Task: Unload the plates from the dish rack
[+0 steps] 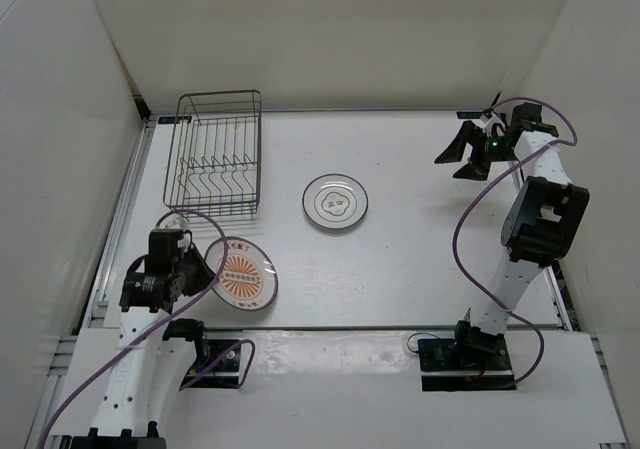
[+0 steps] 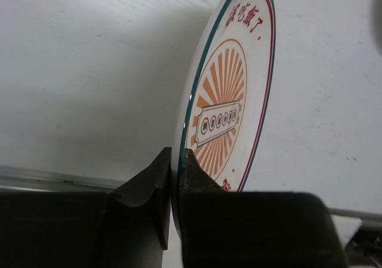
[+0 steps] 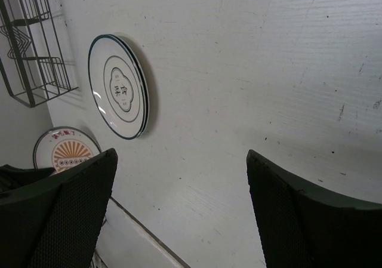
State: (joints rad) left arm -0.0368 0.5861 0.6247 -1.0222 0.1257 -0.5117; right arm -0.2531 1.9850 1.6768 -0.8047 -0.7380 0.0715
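My left gripper will go down next toward the tabletop in front of the rack (image 1: pixel 215 154) and let go of the white plate with the orange sunburst there, because that bare part of the tabletop is below the gripper.
The orange-brown patterned plate (image 1: pixel 245 275) is at the front left of the table, and my left gripper (image 1: pixel 203 275) is shut on its near rim. In the left wrist view the plate (image 2: pixel 230 101) stands edge-on between the two closed fingers of the left gripper (image 2: pixel 176 163). I cannot tell whether its far edge touches the table. A white plate with a dark rim (image 1: pixel 335 202) lies flat mid-table. In the right wrist view (image 3: pixel 119 88) it looks like a stack of two. The dark wire dish rack (image 1: pixel 215 154) stands at the back left with no plate showing in it. My right gripper (image 1: pixel 470 155) is open and empty at the back right.
White walls close in the table at the left, back and right. The right wrist view also shows the rack's corner (image 3: pixel 30 47), the orange plate (image 3: pixel 65 151) and bare table between the open right gripper's (image 3: pixel 182 160) fingers. The table's front edge runs just below the orange plate.
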